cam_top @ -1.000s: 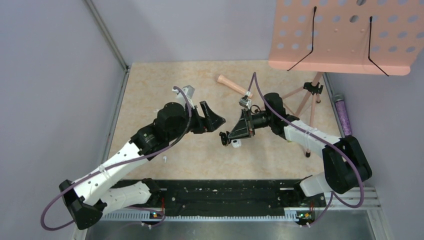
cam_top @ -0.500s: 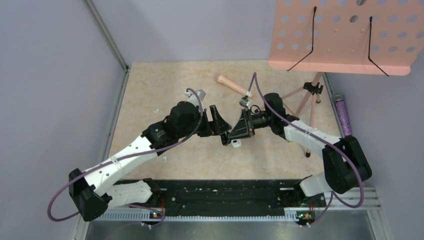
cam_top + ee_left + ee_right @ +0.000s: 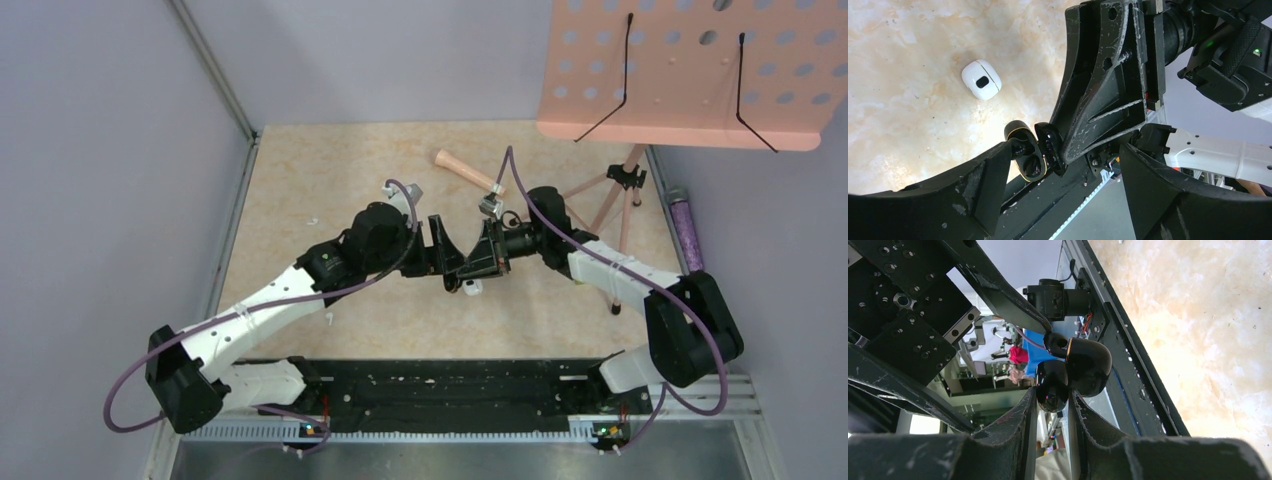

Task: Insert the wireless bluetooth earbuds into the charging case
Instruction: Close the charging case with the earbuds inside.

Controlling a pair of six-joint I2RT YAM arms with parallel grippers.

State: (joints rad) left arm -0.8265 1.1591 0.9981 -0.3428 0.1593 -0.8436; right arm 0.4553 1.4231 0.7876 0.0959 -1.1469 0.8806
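Note:
The robot's right gripper will next carry the case (image 3: pixel 1027 156) to the left in the top view, clear of the white piece, then lower it onto the bare tabletop below and let go of it.
The charging case (image 3: pixel 1027 156) is glossy black with a gold rim, hinged open and hanging in the air. My right gripper (image 3: pixel 1053 396) is shut on one half of it (image 3: pixel 1051 385), and the other half (image 3: pixel 1089 365) juts out beside the fingers. My left gripper (image 3: pixel 1063 165) is open, and its fingers (image 3: pixel 973 192) flank the case and the right gripper's tip. From above, both grippers (image 3: pixel 455 262) meet at mid-table. A tiny white earbud (image 3: pixel 328 318) lies on the table under the left arm. A second white speck (image 3: pixel 312 221) lies further back.
A white rounded piece with a dark oval (image 3: pixel 981 80) lies on the table just below the grippers. At the back lie a wooden-handled tool (image 3: pixel 462 167) and a pink music stand (image 3: pixel 690 70) on its tripod (image 3: pixel 622 205). A purple bottle (image 3: pixel 684 228) lies at the right. A black rail (image 3: pixel 440 392) runs along the near edge.
My left arm has swung right, bringing its open gripper up to the right gripper and around the case. The right arm and case have stayed still.

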